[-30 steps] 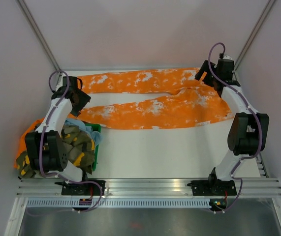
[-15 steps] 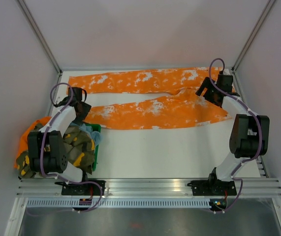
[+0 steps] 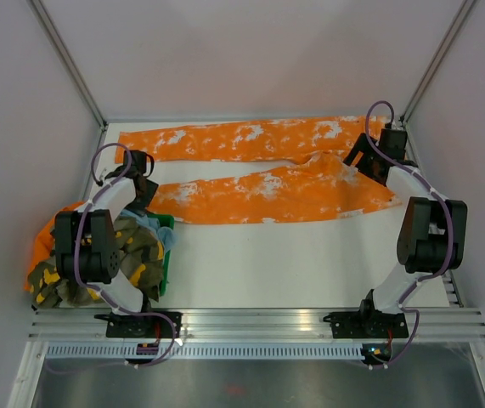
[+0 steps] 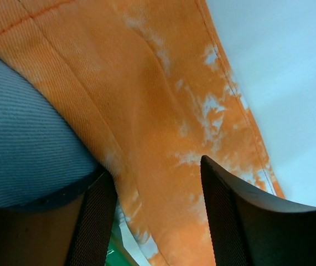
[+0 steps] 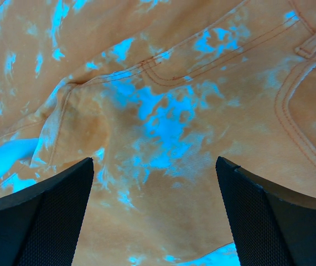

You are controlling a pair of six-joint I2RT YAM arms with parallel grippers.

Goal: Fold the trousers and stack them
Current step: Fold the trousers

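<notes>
Bare table borders the trousers' near edge by the waist (image 3: 386, 206), so my right gripper will move back and to the right in the top view, onto that edge.
Orange trousers with white blotches (image 3: 259, 166) lie spread flat across the back of the table, legs pointing left, waist at the right. My left gripper (image 3: 143, 194) is open low over the hem of the nearer leg (image 4: 163, 133); a light blue garment (image 4: 19, 138) lies against its left finger. My right gripper (image 3: 363, 161) is open low over the seat and crotch seam (image 5: 163, 122) near the waist. Neither gripper holds cloth.
A green bin (image 3: 164, 255) at the left front holds a heap of clothes: camouflage trousers (image 3: 132, 251), a light blue garment (image 3: 159, 226) and an orange piece (image 3: 40, 246) hanging over its left side. Metal rails run along the table's front edge.
Both grippers have come down from above the back leg and waist towards the near side; the left now sits at the nearer leg's hem, the right over the seat. The trousers have not moved.
</notes>
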